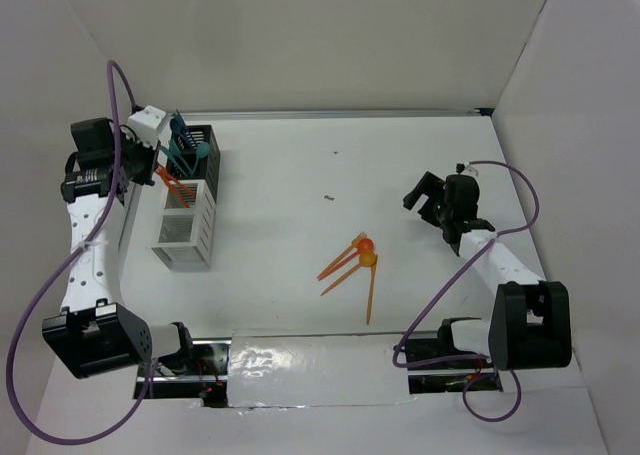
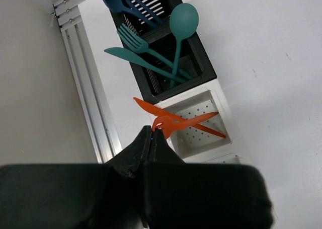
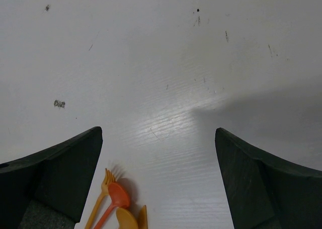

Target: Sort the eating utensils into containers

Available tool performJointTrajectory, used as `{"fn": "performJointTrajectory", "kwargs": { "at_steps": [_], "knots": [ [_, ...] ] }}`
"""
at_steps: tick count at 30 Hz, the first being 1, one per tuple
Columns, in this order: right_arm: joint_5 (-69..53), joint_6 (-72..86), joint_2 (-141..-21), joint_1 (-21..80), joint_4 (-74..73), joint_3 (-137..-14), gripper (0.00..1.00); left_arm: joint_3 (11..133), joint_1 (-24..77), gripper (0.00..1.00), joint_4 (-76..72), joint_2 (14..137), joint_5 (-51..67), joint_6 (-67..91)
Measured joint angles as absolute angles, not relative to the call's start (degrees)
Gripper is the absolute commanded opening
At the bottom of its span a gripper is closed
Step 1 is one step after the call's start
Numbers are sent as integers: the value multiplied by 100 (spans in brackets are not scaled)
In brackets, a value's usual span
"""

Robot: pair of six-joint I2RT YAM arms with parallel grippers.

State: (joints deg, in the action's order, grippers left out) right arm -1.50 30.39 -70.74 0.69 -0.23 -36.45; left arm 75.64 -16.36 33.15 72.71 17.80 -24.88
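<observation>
I should next use my left gripper to lower the orange fork's head toward the white compartment beside the black container, then open it to let the fork go. The fork's handle already slants inside.
My left gripper (image 2: 153, 131) (image 1: 158, 170) is shut on the head of an orange fork (image 2: 168, 122), whose handle slants down into the white container (image 2: 198, 136) (image 1: 190, 240). An orange knife (image 2: 151, 108) lies crossed under it in the same compartment. The black container (image 2: 206, 63) (image 1: 210, 160) behind it holds a teal spoon (image 2: 183, 20), a teal fork (image 2: 133, 40), a teal knife (image 2: 131, 55) and blue utensils (image 2: 121, 0). Several orange utensils (image 1: 355, 260) (image 3: 118, 196) lie on the table. My right gripper (image 1: 422, 203) (image 3: 158, 133) hangs open just beyond them, holding nothing.
White walls close the table on the left, back and right. A metal rail (image 2: 93, 113) runs along the left wall beside the containers. Purple cables (image 1: 60, 275) loop around both arms. A foil-covered strip (image 1: 310, 365) lies at the near edge.
</observation>
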Motion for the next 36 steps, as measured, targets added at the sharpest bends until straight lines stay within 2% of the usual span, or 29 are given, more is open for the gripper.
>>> {"fn": "performJointTrajectory", "kwargs": {
  "at_steps": [17, 19, 22, 23, 24, 25, 26, 32, 36],
  "knots": [
    [-196, 3052, -7150, 69, -38, -3758, 99, 7791, -1702, 3, 3813, 7550, 1586, -3026],
    [-191, 3061, -7150, 69, -38, -3758, 99, 7791, -1680, 16, 3813, 7658, 1592, -3020],
    [-191, 3061, -7126, 69, -38, -3758, 99, 7804, -1610, 43, 3809, 7795, 1496, -2976],
    [-191, 3061, -7113, 69, -38, -3758, 99, 7808, -1564, 46, 3782, 7841, 1404, -2965],
    [-189, 3061, -7091, 69, -40, -3758, 99, 7813, -1514, 65, 3754, 7881, 1313, -2947],
    [-189, 3061, -7061, 69, -40, -3758, 99, 7813, -1472, 91, 3726, 7915, 1232, -2956],
    [-191, 3061, -7028, 69, -40, -3758, 99, 7826, -1435, 100, 3717, 7926, 1179, -2891],
    [-233, 3055, -6956, 69, -38, -3758, 99, 8114, -1363, 100, 3382, 7649, 1199, -2397],
    [-270, 3050, -6956, 69, -45, -3758, 99, 8862, -1037, 100, 3232, 7275, 1520, -1804]
  ]
}}
